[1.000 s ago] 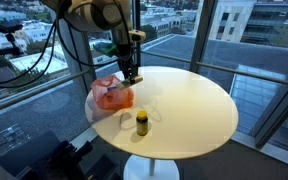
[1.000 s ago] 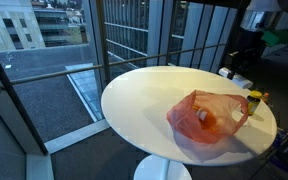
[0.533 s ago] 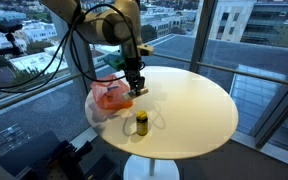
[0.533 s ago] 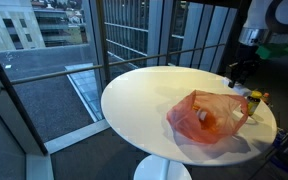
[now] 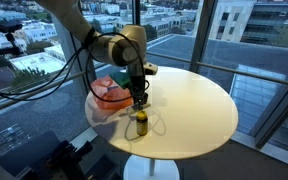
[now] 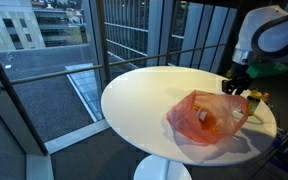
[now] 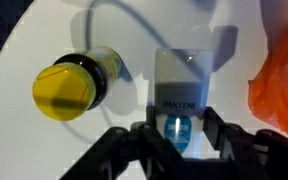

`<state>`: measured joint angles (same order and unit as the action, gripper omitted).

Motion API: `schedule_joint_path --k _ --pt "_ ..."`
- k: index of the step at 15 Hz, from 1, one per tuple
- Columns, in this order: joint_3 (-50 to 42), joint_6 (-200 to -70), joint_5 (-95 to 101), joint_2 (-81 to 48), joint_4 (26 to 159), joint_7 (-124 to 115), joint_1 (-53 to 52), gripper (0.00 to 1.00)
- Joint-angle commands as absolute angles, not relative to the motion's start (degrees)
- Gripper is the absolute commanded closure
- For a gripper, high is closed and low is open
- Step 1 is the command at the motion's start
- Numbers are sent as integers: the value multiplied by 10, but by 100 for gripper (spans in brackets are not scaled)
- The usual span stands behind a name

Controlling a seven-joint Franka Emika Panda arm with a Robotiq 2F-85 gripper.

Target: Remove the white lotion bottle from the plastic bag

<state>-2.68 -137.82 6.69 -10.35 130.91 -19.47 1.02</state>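
Observation:
The white lotion bottle (image 7: 179,75) is already outside the bag. My gripper should next lower and set it on the bare table between the yellow-capped bottle and the bag (image 5: 111,94).
My gripper (image 7: 177,130) is shut on the white Pantene bottle (image 7: 179,75), which has a grey cap and a blue label. It holds the bottle low over the round white table (image 5: 194,100). In both exterior views the gripper (image 5: 139,100) (image 6: 234,85) is beside the orange plastic bag (image 5: 111,94) (image 6: 189,128), outside it. The bag's edge shows at the right of the wrist view (image 7: 281,70). A small pale item (image 6: 204,115) still shows inside the bag.
A small bottle with a yellow cap (image 7: 72,88) stands on the table right beside the held bottle; it also shows in both exterior views (image 5: 141,123) (image 6: 254,102). Glass walls and railings surround the table (image 6: 144,95).
My gripper has come down and away from above the bag towards the yellow-capped bottle, carrying the white bottle.

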Motion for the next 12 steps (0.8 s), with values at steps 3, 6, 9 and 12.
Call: schedule_joint_path --k 3,6,9,12 --pt "-39 -1406 64 -141 1310 -184 7 75" --pt "-42 -1410 65 -153 1309 -186 5 75" --pt "-42 -1407 65 -155 1310 -186 2 29" --pt "-39 -1401 63 -149 1310 -182 -2 10"
